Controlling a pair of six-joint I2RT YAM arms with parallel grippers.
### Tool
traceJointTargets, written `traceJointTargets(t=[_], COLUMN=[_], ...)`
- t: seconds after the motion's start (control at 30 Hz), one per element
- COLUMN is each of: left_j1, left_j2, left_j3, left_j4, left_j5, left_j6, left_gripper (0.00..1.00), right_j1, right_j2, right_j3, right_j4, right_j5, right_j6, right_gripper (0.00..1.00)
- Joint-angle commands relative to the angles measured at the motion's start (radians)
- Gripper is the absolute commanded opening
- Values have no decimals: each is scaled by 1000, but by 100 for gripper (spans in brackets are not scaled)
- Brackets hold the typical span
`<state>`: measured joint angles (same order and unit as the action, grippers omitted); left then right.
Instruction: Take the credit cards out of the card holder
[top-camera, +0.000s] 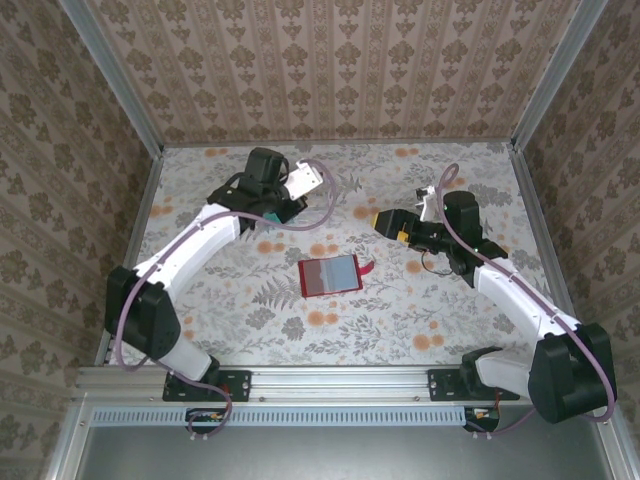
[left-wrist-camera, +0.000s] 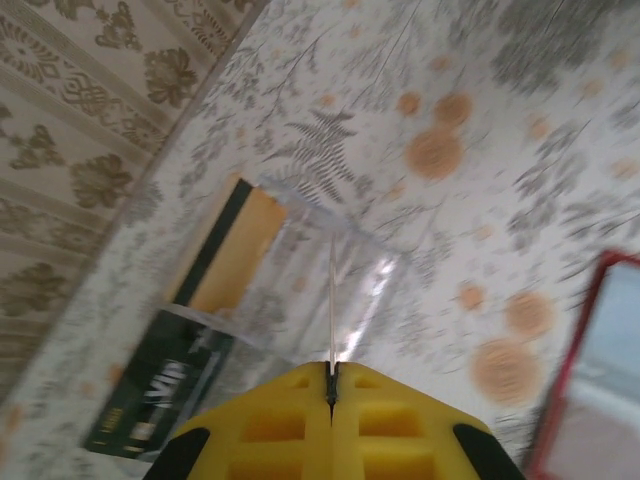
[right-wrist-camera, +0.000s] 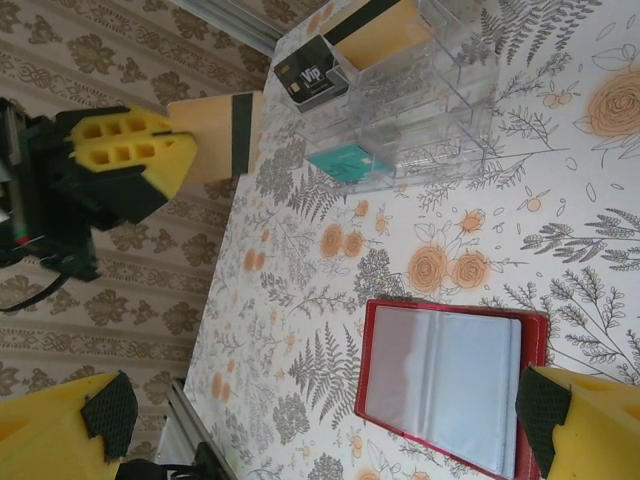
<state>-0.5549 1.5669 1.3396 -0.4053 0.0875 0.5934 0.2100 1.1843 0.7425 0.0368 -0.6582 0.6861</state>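
Next, my left gripper moves outward, turns square to the rack and goes down to release beside the striped card, since my tan card hangs crooked.
The red card holder (top-camera: 328, 276) lies open on the table with its pale inner face (right-wrist-camera: 450, 385) up and its red edge (left-wrist-camera: 570, 370) in the left wrist view. My left gripper (top-camera: 290, 205) (left-wrist-camera: 331, 372) is shut on a tan card with a black stripe (right-wrist-camera: 215, 135), seen edge-on (left-wrist-camera: 331, 300) above a clear card rack (left-wrist-camera: 300, 290). My right gripper (top-camera: 390, 227) (right-wrist-camera: 322, 412) stands open above the card holder's right side, with nothing between its fingers.
The clear rack (right-wrist-camera: 430, 100) (top-camera: 308, 180) stands behind the card holder and holds a black VIP card (right-wrist-camera: 308, 75) (left-wrist-camera: 150, 395), a tan striped card (right-wrist-camera: 385, 30) (left-wrist-camera: 235, 250) and a teal card (right-wrist-camera: 345, 162). Patterned walls close in the table on three sides.
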Motion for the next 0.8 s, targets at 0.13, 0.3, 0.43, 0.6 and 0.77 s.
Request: traceJointTargets(t=[0.13, 0.3, 0.43, 0.6, 0.77], left_j1=[-13, 4, 10, 14, 19], left_j2=[83, 165, 232, 303, 367], left_j3=[-1, 67, 119, 181, 252], left_j4=[81, 90, 118, 127, 122], left_j5=[-174, -173, -164, -143, -131], left_j6=[415, 493, 521, 545, 546], left_gripper=[0, 0, 0, 0, 0], right_j1=[-15, -20, -20, -24, -27], right_j2=[-10, 8, 16, 27, 52], right_j3=[7, 22, 37, 43, 46], right_j4=[-24, -31, -47, -55, -41], right_j5=[11, 10, 12, 17, 12], right_j6=[-11, -10, -13, -16, -8], right_gripper=[100, 100, 100, 100, 100])
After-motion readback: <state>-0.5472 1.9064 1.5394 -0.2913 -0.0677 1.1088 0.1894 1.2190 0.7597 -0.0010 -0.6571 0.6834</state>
